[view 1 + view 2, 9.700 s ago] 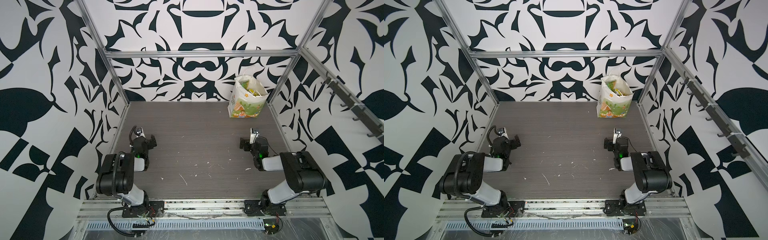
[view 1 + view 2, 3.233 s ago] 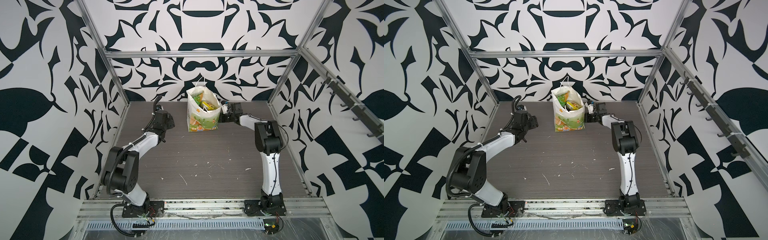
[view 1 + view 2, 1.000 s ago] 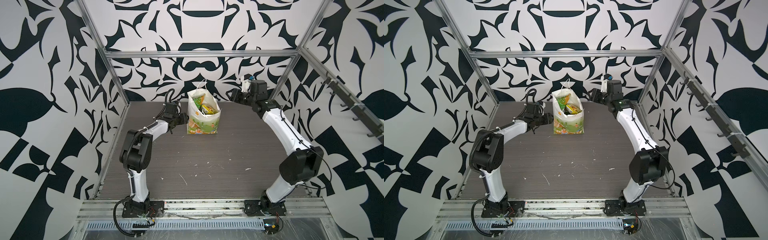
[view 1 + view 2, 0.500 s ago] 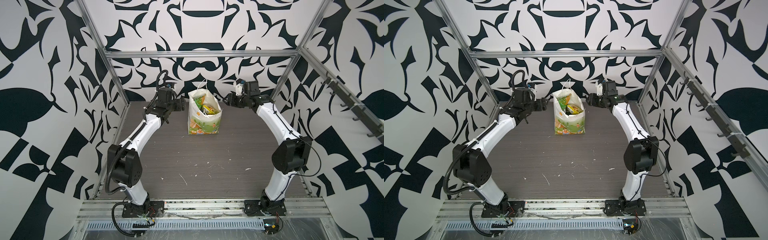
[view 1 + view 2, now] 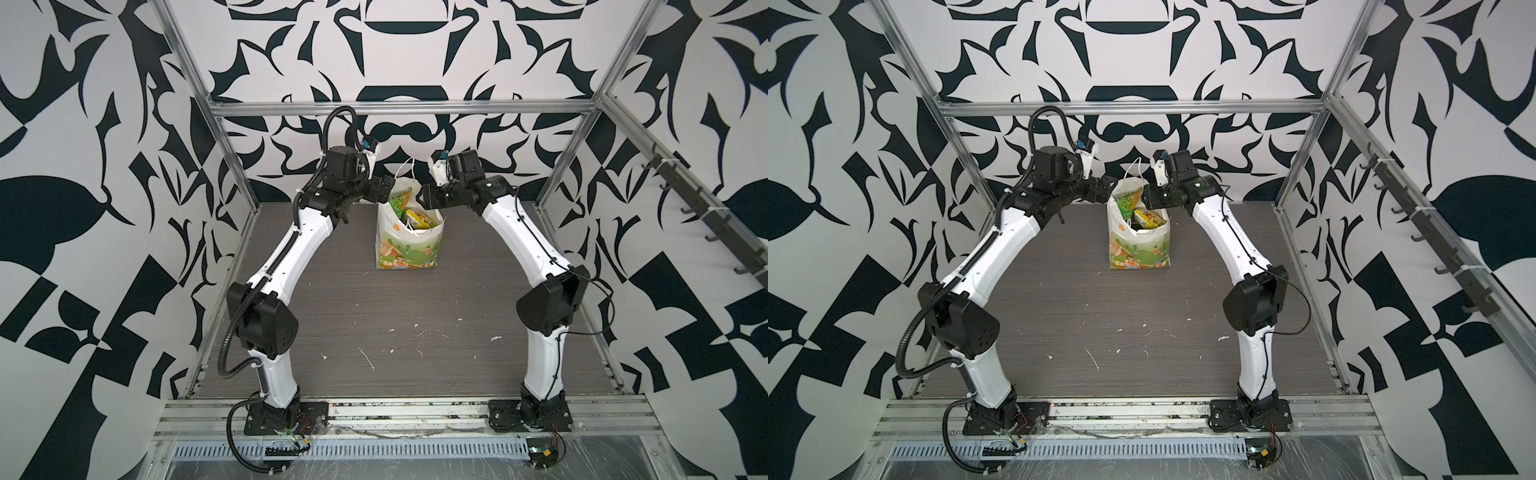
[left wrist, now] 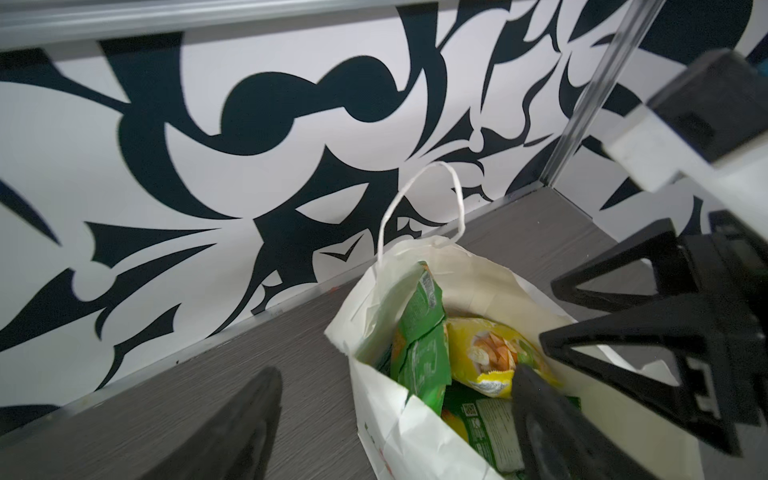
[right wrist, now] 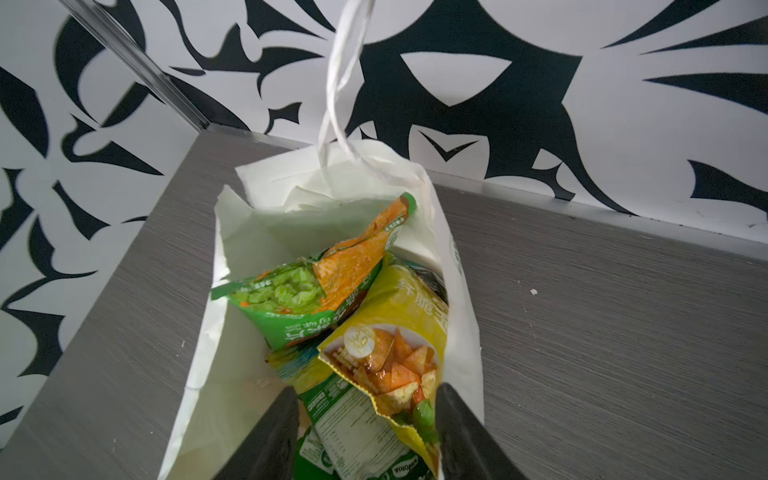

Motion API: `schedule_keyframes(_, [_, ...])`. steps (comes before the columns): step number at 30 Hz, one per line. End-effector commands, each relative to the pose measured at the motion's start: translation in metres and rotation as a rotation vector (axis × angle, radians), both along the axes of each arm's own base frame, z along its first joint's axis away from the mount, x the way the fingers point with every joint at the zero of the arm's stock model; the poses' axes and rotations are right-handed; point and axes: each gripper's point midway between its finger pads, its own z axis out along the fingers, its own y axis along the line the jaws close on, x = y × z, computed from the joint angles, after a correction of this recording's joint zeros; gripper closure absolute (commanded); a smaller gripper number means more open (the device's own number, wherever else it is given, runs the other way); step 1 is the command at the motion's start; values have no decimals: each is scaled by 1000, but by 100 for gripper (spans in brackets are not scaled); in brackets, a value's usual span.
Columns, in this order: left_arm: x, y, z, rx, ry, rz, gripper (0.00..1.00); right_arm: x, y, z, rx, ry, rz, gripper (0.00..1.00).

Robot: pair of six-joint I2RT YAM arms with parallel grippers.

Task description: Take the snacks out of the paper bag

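My left gripper needs to move in over the bag's opening next and lower its fingers astride the green packet's upper edge (image 5: 399, 200) (image 6: 430, 340). The packet's edge stands upright below it and inside the bag's side.
The white paper bag (image 5: 409, 249) (image 5: 1140, 249) stands upright near the back of the table, its mouth open. Snacks fill it: a green packet (image 5: 399, 203) (image 6: 419, 332) leans at the left wall, a yellow one (image 5: 417, 218) (image 7: 395, 332) lies beside it, and a green-and-white one (image 7: 353, 415) sits lower. My left gripper (image 5: 384, 191) (image 6: 395, 415) is wide open astride the bag's left wall (image 6: 374, 399), holding nothing. My right gripper (image 5: 424, 199) (image 7: 368, 436) hovers open over the right side of the mouth, with the yellow packet's edge below its fingers (image 7: 270, 436).
The patterned back wall (image 5: 415, 137) stands close behind the bag, with metal frame posts (image 5: 232, 158) at the corners. A cord handle (image 6: 415, 178) sticks up from the far rim. White scraps (image 5: 365, 357) dot the grey table (image 5: 374, 316). Hooks (image 5: 706, 216) line the right wall.
Both grippers have closed in on the bag's mouth from either side. The left one rose from low beside the bag and opened wider. The bag has stayed almost where it was, near the back middle.
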Motion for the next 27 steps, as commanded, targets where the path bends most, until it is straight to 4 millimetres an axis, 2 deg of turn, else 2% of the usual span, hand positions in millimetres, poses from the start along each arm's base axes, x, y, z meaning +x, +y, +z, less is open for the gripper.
schedule_keyframes(1, [-1,-13,-22,89,39,-62,12,8,-18,6,-82,-25,-76,45])
schedule_keyframes(9, [13,-32,-41,155,22,-119,14,25,-24,-3,-118,-38,-136,57])
schedule_keyframes(10, [16,-34,-45,169,29,-124,19,26,-25,-3,-119,-40,-143,59])
schedule_keyframes(13, [19,-41,-52,197,40,-148,26,25,-25,1,-109,-46,-148,60])
schedule_keyframes(23, [9,-62,-81,301,89,-233,20,17,-30,27,-74,-109,-165,58])
schedule_keyframes(26, [16,-57,-92,334,102,-193,29,17,-31,29,-74,-117,-171,58])
schedule_keyframes(27, [18,-55,-94,344,103,-183,36,16,-31,30,-73,-118,-171,58])
